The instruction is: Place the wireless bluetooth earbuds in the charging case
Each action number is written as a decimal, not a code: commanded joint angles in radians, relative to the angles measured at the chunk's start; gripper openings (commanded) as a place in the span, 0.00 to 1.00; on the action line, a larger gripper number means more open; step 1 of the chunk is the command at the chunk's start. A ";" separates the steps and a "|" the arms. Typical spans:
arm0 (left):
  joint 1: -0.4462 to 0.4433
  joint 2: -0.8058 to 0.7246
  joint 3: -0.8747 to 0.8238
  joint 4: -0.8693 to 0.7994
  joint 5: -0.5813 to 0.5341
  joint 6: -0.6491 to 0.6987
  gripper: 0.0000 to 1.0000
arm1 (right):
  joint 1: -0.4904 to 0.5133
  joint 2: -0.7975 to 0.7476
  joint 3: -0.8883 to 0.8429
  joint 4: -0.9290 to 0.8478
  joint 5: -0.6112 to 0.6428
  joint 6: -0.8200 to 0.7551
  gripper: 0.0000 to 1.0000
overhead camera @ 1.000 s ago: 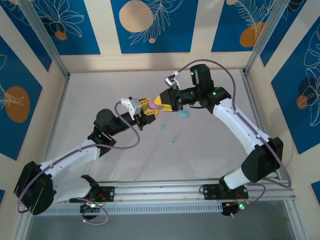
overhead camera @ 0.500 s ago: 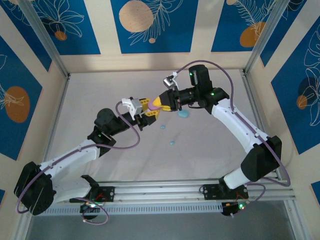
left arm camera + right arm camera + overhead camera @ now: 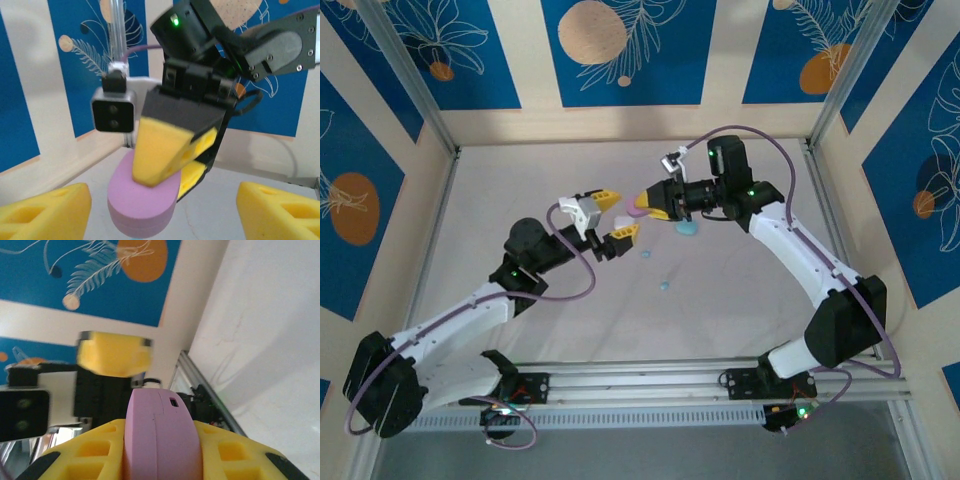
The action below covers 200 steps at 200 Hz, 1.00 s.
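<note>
Next, my right gripper should lower, tipping its fingers down, and release the pink case (image 3: pixel 637 212) on the open tabletop beside the light blue case, since that spot is clear.
My right gripper (image 3: pixel 646 206) is shut on a pink pebble-shaped charging case (image 3: pixel 637 212), held closed in the air above the table. The right wrist view has the case (image 3: pixel 160 432) edge-on between the yellow fingers (image 3: pixel 82 455), its port facing the camera. My left gripper (image 3: pixel 616 217) faces it, open, its fingers spread to either side of the case (image 3: pixel 142 205) without touching it. Two tiny light blue earbuds (image 3: pixel 644 254) (image 3: pixel 664 286) lie on the white table below. A light blue case (image 3: pixel 687 228) rests just under the right gripper.
The white table (image 3: pixel 520 180) is walled by blue and cream panels with metal posts at the corners. Both arm bases sit on the rail (image 3: pixel 650 380) at the near edge. The arms meet over the table's middle.
My left gripper has opened and let go of the pink case, drawing back slightly. The right gripper has closed on the case and now carries it alone.
</note>
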 commanded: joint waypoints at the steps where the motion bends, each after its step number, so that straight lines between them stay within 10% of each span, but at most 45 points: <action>1: -0.007 -0.048 0.002 -0.037 -0.082 0.013 0.78 | -0.027 0.009 -0.047 -0.035 0.158 -0.038 0.18; 106: 0.000 -0.142 0.161 -0.546 -0.271 -0.038 0.95 | -0.077 0.501 0.138 -0.177 0.320 -0.152 0.20; 200: 0.076 0.129 0.452 -1.122 -0.548 -0.335 1.00 | -0.065 0.738 0.356 -0.271 0.422 -0.181 0.23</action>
